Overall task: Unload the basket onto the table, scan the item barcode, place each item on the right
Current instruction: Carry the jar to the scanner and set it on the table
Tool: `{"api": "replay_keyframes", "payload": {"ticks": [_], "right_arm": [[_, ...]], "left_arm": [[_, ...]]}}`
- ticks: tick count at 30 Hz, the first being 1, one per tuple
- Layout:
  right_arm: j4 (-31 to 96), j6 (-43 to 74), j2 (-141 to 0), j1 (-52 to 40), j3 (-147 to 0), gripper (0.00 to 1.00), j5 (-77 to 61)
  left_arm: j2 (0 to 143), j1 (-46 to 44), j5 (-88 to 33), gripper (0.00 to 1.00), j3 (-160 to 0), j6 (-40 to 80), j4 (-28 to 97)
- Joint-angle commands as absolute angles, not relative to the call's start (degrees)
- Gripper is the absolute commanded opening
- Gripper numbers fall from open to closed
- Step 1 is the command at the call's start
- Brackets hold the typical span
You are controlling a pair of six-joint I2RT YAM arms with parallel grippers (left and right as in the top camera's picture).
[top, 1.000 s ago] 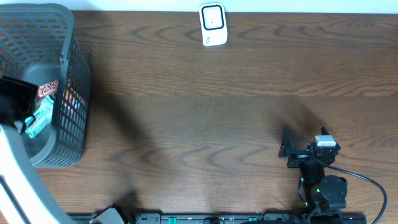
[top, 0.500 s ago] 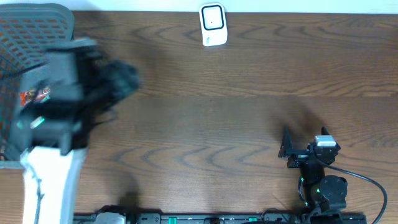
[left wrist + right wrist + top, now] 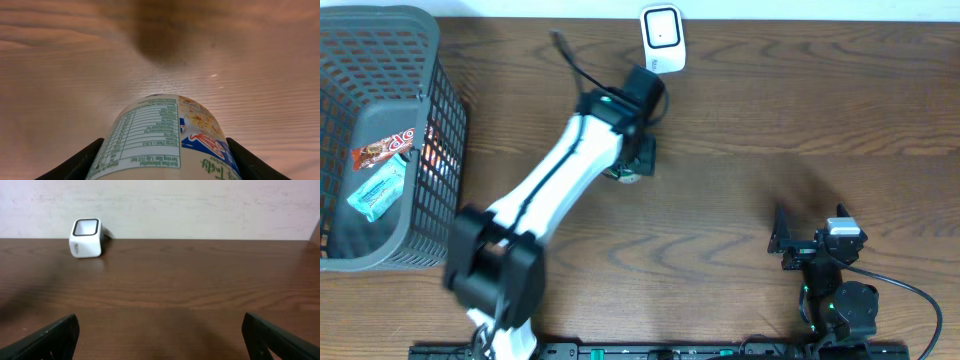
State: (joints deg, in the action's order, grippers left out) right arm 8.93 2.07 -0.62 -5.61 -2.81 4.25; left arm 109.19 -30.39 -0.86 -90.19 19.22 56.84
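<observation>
The jar still hangs above the tabletop, so I will next lower my left gripper toward the bare wood tabletop beneath the jar (image 3: pixel 626 173) and release it there.
A cream tub (image 3: pixel 165 131) with a nutrition table and a blue-red label sits between the black fingers (image 3: pixel 75 165) of my left gripper (image 3: pixel 165 152), which is shut on it above the wood table. From overhead, the left gripper (image 3: pixel 636 150) hangs just below the white barcode scanner (image 3: pixel 662 40) at the table's far edge, and only a bit of the tub (image 3: pixel 626 173) shows under it. My right gripper (image 3: pixel 160 340) stands open and empty, low at the front right (image 3: pixel 778 235). The right wrist view shows the scanner (image 3: pixel 86 237) far off to the left.
A dark mesh basket (image 3: pixel 442 110) stands at the far left, holding a red snack bar (image 3: pixel 385 147) and a teal packet (image 3: pixel 375 192). The left arm (image 3: pixel 550 200) stretches diagonally across the table's middle. A light wall (image 3: pixel 200 205) backs the table.
The left arm has swung from over the basket rightward to just below the scanner, carrying the tub. The right arm has not moved.
</observation>
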Motion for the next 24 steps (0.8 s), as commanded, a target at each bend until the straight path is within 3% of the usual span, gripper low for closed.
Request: {"api": "replay_keyframes", "payload": {"ticks": [1,9,15,24], "right_arm": [[8.82,1.19,-0.38,-6.11,-2.50,0.99,3.97],[8.82,1.19,-0.38,-6.11,-2.50,0.99,3.97],[8.82,1.21,-0.38,-6.11,-2.50,0.99,3.97],[8.82,1.19,-0.38,-6.11,-2.50,0.99,3.97]], "left_arm": [[114.65,-30.85,0.64,0.60,-90.39,13.43,56.16],[120.66,-30.83,-4.99,0.61,-90.39,10.83,54.28],[119.79,-30.59,-6.85,1.00,-92.64,8.14,56.73],[108.57,-27.03,-4.62,0.98,-120.70,5.52,77.17]]}}
